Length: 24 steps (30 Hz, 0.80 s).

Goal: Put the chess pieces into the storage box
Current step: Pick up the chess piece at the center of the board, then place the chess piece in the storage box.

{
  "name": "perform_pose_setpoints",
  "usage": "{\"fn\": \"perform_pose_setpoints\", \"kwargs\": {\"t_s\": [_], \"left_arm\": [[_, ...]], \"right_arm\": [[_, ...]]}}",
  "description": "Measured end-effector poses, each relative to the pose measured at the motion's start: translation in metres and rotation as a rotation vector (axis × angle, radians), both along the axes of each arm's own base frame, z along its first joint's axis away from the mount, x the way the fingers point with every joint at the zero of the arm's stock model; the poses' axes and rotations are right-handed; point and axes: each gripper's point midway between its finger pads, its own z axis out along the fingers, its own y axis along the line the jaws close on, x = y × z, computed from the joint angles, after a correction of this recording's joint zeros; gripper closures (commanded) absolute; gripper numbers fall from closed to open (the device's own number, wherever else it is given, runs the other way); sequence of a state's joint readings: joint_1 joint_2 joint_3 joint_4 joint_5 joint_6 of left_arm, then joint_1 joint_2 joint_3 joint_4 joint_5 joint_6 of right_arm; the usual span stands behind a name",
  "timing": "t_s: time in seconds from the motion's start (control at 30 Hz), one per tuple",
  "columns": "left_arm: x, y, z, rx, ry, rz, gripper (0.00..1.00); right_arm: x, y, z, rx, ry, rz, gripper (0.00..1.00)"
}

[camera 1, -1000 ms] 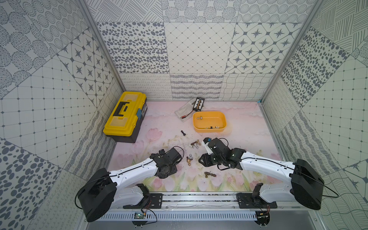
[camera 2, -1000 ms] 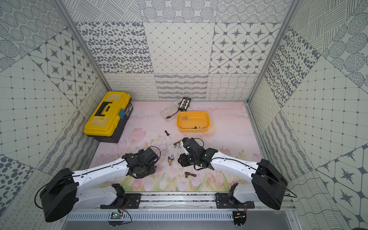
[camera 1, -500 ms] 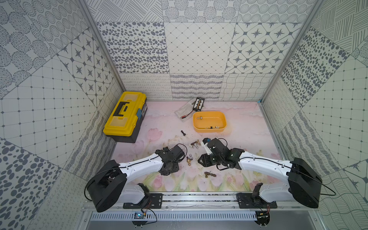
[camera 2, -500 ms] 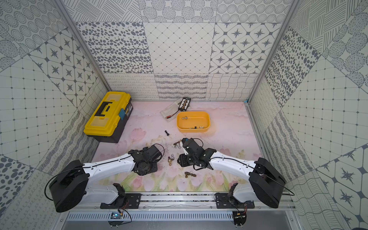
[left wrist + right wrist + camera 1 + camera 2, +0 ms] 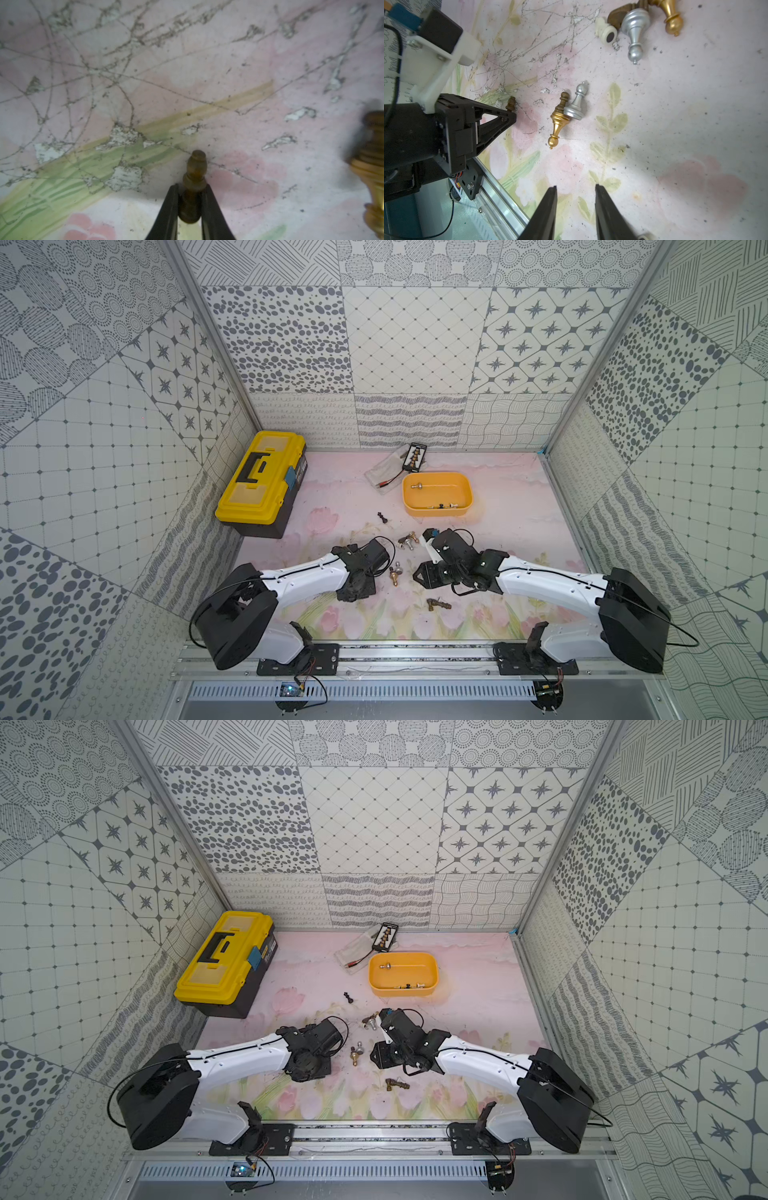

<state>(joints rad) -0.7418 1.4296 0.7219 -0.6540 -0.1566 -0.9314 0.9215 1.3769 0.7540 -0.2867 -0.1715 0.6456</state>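
Note:
The orange storage box [image 5: 436, 512] shows bare bottom between its pieces, so my left gripper will lift the brass piece, carry it outward and release it there.
My left gripper [image 5: 191, 188] is shut on a small dark brass chess piece [image 5: 195, 166], low over the floral mat; from the right wrist the piece [image 5: 511, 103] pokes out past the fingertips. My right gripper [image 5: 576, 188] is open with nothing between its fingers, facing the left gripper [image 5: 369, 588] across a gold and silver pair of pieces [image 5: 395, 574] lying on the mat. More pieces lie in a cluster [image 5: 408, 540], one bronze piece [image 5: 438, 605] is nearer the front, and a black one [image 5: 381, 517] stands alone. The orange storage box [image 5: 436, 512] holds several pieces.
A large yellow toolbox [image 5: 259, 481] sits at the back left. A small black case with gold pieces [image 5: 415, 457] and a clear bag [image 5: 384, 477] lie behind the box. Patterned walls enclose the mat on three sides; a metal rail [image 5: 415, 655] runs along the front.
The left arm reached a little further right, and its jaws closed on the dark brass piece. The right arm barely moved.

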Motion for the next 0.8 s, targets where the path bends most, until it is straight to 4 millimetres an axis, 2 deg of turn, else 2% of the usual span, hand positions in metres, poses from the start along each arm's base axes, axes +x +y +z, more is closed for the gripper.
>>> {"fn": "perform_pose_setpoints", "kwargs": {"t_s": [0.07, 0.17, 0.23, 0.33, 0.4, 0.47, 0.53, 0.63, 0.8], "left_arm": [[0.006, -0.007, 0.005, -0.012, -0.010, -0.014, 0.90], [0.024, -0.023, 0.027, -0.050, -0.060, -0.040, 0.90], [0.040, -0.035, 0.045, -0.075, -0.104, -0.060, 0.90], [0.070, -0.059, 0.077, -0.113, -0.178, -0.101, 0.90], [0.093, -0.079, 0.096, -0.132, -0.223, -0.137, 0.90], [0.116, -0.099, 0.110, -0.145, -0.257, -0.174, 0.90], [0.142, -0.120, 0.120, -0.154, -0.287, -0.213, 0.90], [0.186, -0.152, 0.126, -0.168, -0.318, -0.261, 0.89], [0.254, -0.192, 0.120, -0.199, -0.354, -0.314, 0.88]], "right_arm": [[0.002, -0.001, 0.000, -0.008, -0.010, -0.008, 0.64], [0.010, -0.007, 0.007, -0.019, -0.052, -0.046, 0.64], [0.018, -0.013, 0.022, -0.001, -0.101, -0.082, 0.64], [0.032, -0.030, 0.059, 0.066, -0.205, -0.162, 0.64], [0.045, -0.049, 0.084, 0.113, -0.274, -0.239, 0.64], [0.057, -0.067, 0.097, 0.135, -0.311, -0.306, 0.64], [0.067, -0.086, 0.101, 0.134, -0.332, -0.369, 0.64], [0.078, -0.110, 0.096, 0.106, -0.340, -0.442, 0.63], [0.088, -0.128, 0.092, 0.083, -0.333, -0.498, 0.63]]}}
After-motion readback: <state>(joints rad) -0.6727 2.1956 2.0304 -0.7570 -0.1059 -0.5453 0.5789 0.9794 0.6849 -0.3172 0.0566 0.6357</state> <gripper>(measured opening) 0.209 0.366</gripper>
